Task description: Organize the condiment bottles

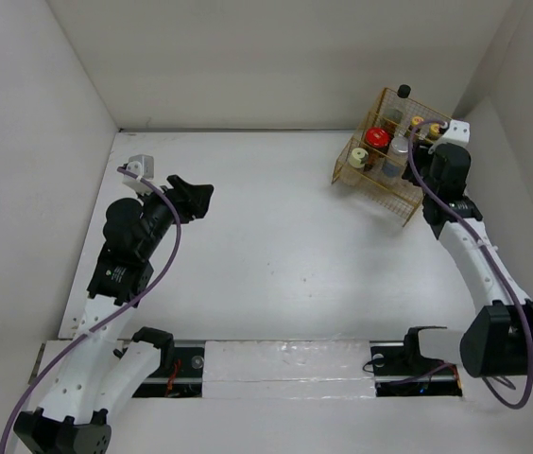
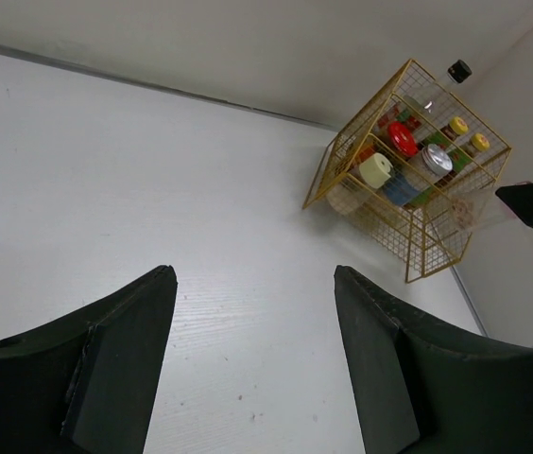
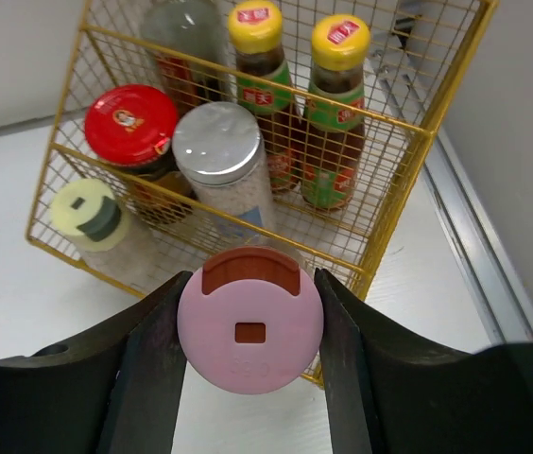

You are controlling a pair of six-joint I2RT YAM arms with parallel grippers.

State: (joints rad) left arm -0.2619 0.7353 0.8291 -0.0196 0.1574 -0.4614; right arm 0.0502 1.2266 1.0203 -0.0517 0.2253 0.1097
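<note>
Next, my right gripper goes down into that row's end by the metal bar, since the basket's near row (image 1: 402, 200) holds just the cream-capped shaker.
The yellow wire basket (image 1: 408, 203) stands at the far right and holds several condiment bottles. The right wrist view shows a red-capped jar (image 3: 131, 112), a silver-capped jar (image 3: 217, 140), two yellow-capped sauce bottles (image 3: 255, 24), a cream-capped shaker (image 3: 87, 213) and a tall clear bottle (image 3: 186, 28). My right gripper (image 3: 250, 284) is shut on a pink-capped bottle (image 3: 250, 345) at the basket's near rim; I cannot tell if it is inside. My left gripper (image 1: 196, 197) is open and empty over bare table at the left, far from the basket (image 2: 416, 260).
White walls close in the table on the left, back and right. The basket sits close to the right wall and back corner. The right arm (image 1: 474, 255) runs along the right wall. A metal rail (image 3: 479, 255) lies on the table right of the basket.
</note>
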